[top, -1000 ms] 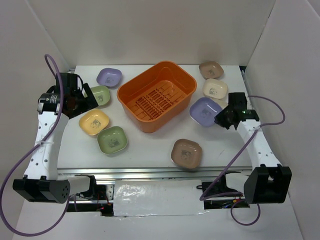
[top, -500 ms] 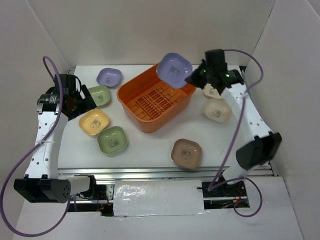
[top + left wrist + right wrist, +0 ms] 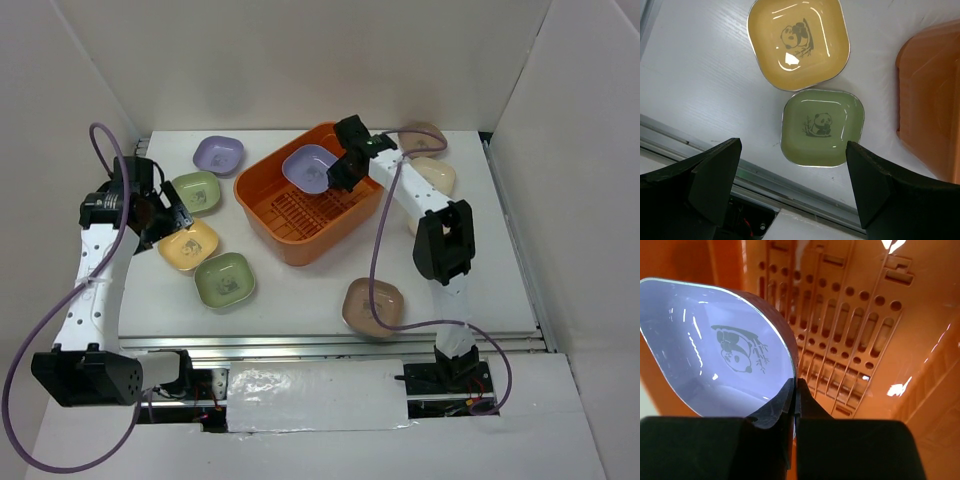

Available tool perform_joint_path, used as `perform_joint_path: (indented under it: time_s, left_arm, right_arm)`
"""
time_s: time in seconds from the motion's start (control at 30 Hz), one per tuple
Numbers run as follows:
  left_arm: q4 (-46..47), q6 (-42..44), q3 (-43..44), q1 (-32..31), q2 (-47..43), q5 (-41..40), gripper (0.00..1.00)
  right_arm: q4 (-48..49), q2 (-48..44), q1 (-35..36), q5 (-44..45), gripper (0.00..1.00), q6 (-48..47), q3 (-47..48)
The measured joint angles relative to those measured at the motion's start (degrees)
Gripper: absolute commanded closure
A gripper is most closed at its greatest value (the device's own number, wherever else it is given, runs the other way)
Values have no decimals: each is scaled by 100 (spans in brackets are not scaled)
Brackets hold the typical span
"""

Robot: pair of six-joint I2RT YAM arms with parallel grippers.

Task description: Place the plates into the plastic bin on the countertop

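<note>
The left gripper moves down and draws back onto the near green plate's rim away from the bin next.
My right gripper (image 3: pixel 338 172) is shut on the rim of a purple plate (image 3: pixel 309 168) and holds it tilted inside the orange plastic bin (image 3: pixel 355 215). In the right wrist view the gripper (image 3: pixel 795 390) pinches the plate (image 3: pixel 715 360) above the slotted bin bottom (image 3: pixel 855 330). My left gripper (image 3: pixel 170 215) is open and empty, hovering over a yellow plate (image 3: pixel 188 245) and a green plate (image 3: pixel 224 279). The left wrist view shows the gripper (image 3: pixel 792 147) above the yellow plate (image 3: pixel 797 42) and the green plate (image 3: pixel 822 127).
Another purple plate (image 3: pixel 218 153) and a green plate (image 3: pixel 198 190) lie left of the bin. A brown plate (image 3: pixel 373 306) lies near the metal rail (image 3: pixel 330 345). A brown plate (image 3: pixel 425 135) and a cream plate (image 3: pixel 435 175) lie at the back right, partly behind the right arm.
My right arm lifted the purple plate from the right side of the table, swung it left over the bin and lowered it inside. My left gripper shifted slightly toward the yellow plate.
</note>
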Motion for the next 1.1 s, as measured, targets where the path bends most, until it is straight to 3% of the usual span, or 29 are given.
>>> perform_joint_path:
  time_s: [0.1, 0.17, 0.3, 0.37, 0.4, 0.43, 0.47, 0.7, 0.9, 1.0, 1.03, 1.1]
  left_arm:
    - [2, -20, -210, 7, -20, 4, 1]
    - [7, -52, -345, 9, -44, 17, 1]
    - [48, -157, -678, 9, -144, 20, 1]
    - [87, -216, -876, 9, -197, 24, 1]
    - [118, -273, -999, 11, -223, 35, 1]
    - [136, -302, -1110, 13, -236, 48, 1]
    - [195, -326, -1257, 20, -251, 66, 1]
    - [540, -616, -2166, 42, -382, 282, 1]
    - [975, -765, -2778, 46, -37, 553, 5]
    - [1255, -881, -2949, 39, 223, 656, 17]
    - [1357, -898, -3003, 33, 315, 662, 32]
    - [1556, -986, -3110, 26, 531, 673, 42]
  right_arm:
    - [-63, 162, 11, 162, 99, 177, 81]
    - [-101, 262, 15, 247, 93, 262, 153]
    - [-103, 389, 31, 310, 53, 372, 173]
    - [-87, 409, 42, 295, 45, 389, 175]
    - [-87, 413, 52, 282, 26, 380, 184]
    - [-81, 417, 66, 267, 18, 398, 212]
    - [-83, 428, 85, 238, 0, 334, 280]
    - [356, 273, 245, -85, 0, -273, 1263]
    - [1084, -994, 315, -590, 0, -1220, 1298]
    - [1281, -1762, 313, -833, 0, -1528, 1220]
    - [1296, -2017, 313, -903, 0, -1615, 1169]
    - [1364, -2505, 313, -1040, 0, -1777, 988]
